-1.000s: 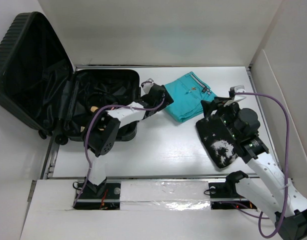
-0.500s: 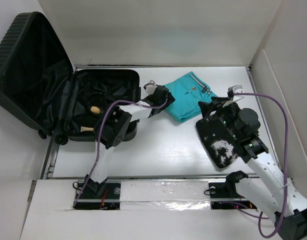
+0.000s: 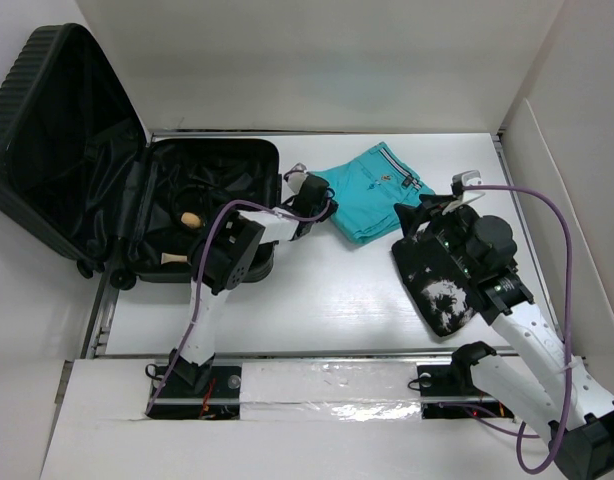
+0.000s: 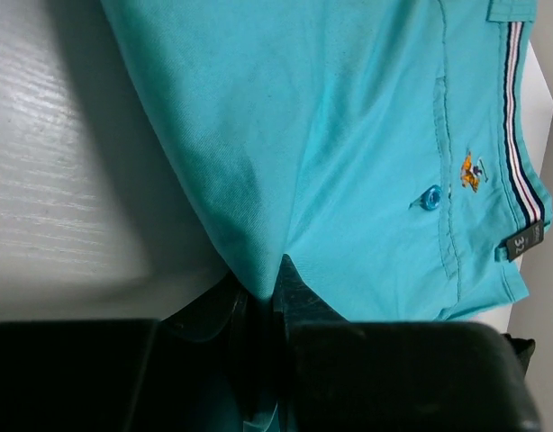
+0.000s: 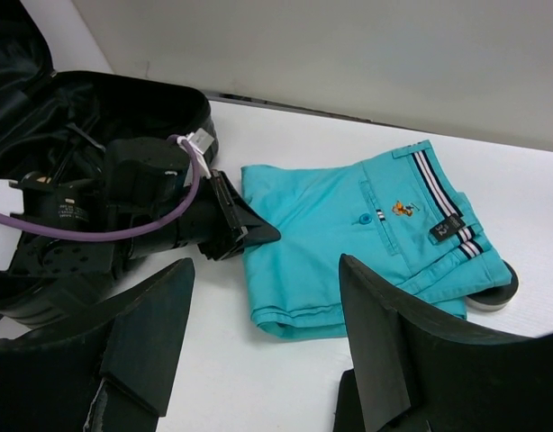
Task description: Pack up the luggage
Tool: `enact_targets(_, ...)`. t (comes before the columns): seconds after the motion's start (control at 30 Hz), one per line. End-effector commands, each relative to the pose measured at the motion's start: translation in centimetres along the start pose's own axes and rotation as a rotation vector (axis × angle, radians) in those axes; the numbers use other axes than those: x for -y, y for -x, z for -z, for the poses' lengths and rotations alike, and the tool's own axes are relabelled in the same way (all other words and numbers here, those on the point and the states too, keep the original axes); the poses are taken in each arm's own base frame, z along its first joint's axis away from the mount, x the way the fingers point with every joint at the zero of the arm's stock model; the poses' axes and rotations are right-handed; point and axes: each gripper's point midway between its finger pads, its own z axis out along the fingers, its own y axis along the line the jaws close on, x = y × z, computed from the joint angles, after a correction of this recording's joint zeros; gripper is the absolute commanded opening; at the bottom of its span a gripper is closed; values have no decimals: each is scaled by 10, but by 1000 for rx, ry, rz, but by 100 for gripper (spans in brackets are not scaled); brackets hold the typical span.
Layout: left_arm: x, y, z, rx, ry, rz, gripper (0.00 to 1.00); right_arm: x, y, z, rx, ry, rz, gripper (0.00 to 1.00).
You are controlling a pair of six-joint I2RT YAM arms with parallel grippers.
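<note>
My left gripper lifts the shorts [image 3: 375, 188] over the rim of the suitcase's lined base [image 3: 205, 192] next, to its left in the top view, then lowers and releases them.
The luggage [image 3: 49, 130] is a black ribbed suitcase lying open at the far left, lid tilted back; its lined base [image 5: 123, 99] also shows in the right wrist view. Folded teal shorts [image 3: 375, 188] lie on the white table to its right. My left gripper [image 4: 263, 279] is shut on the left edge of the teal shorts [image 4: 349, 135], with a fold of cloth pinched between the fingers. From the right wrist view the left gripper [image 5: 258, 236] sits at the shorts' [image 5: 349, 234] left edge. My right gripper [image 5: 266, 270] hangs open above the table, just in front of the shorts, holding nothing.
A flat black item with white speckles [image 3: 442, 290] lies under the right arm. Small tan objects [image 3: 190, 219] rest inside the suitcase. A dark object [image 5: 494, 292] peeks out from under the shorts' right end. White walls stand behind the table and along its right side.
My left gripper has gone from open to shut, pinching the shorts' left edge, and its elbow has shifted right. The right arm has held still.
</note>
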Motion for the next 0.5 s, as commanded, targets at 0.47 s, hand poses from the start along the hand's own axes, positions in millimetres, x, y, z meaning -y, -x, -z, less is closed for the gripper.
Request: enact_targets(0.47, 329, 155, 194, 276, -730, -415, 0, 1, 20, 3, 90, 0, 8, 70)
